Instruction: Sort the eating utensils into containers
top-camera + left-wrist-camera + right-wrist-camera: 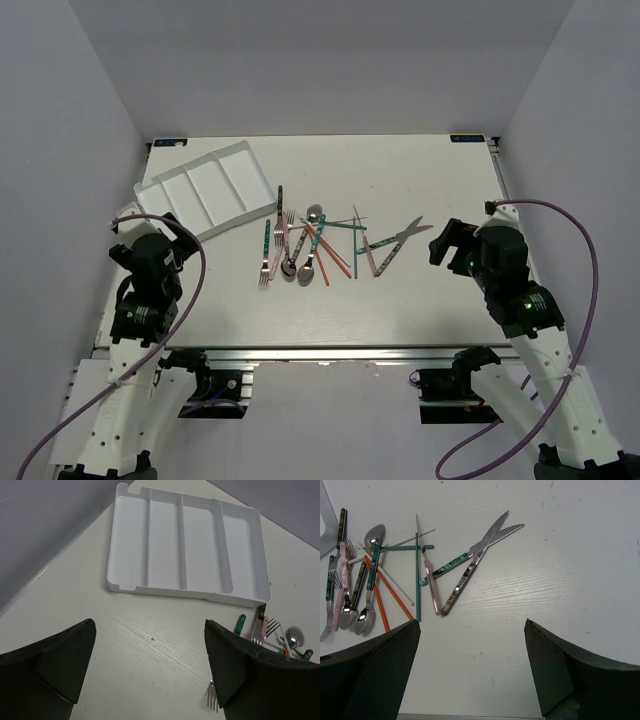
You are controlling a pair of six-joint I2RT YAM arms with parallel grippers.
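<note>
The dark knife handle lies below and to the left in the top view, so my right gripper moves to that side and down onto it next.
The white tray (pixel 205 190) lies at the table's back left, tilted, and its long compartments (pixel 165 540) hold nothing. The eating utensils (pixel 310 245) lie loose mid-table: forks (pixel 335 580), spoons (pixel 367 580), orange chopsticks (pixel 382 605), two teal chopsticks (pixel 418 580) and three crossed knives (pixel 470 562). My left gripper (pixel 155 232) (pixel 150 625) hovers open over bare table just in front of the tray. Fork tines (pixel 212 700) show beside its right finger. My right gripper (pixel 450 243) (pixel 472 622) hangs open to the right of the knives, with nothing between its fingers.
Light enclosure walls (pixel 80 110) close in the table on the left, back and right. The front rail (pixel 320 350) carries both arm bases. Purple cables (pixel 590 260) loop off each arm. Bare tabletop (pixel 470 170) lies right of the utensils.
</note>
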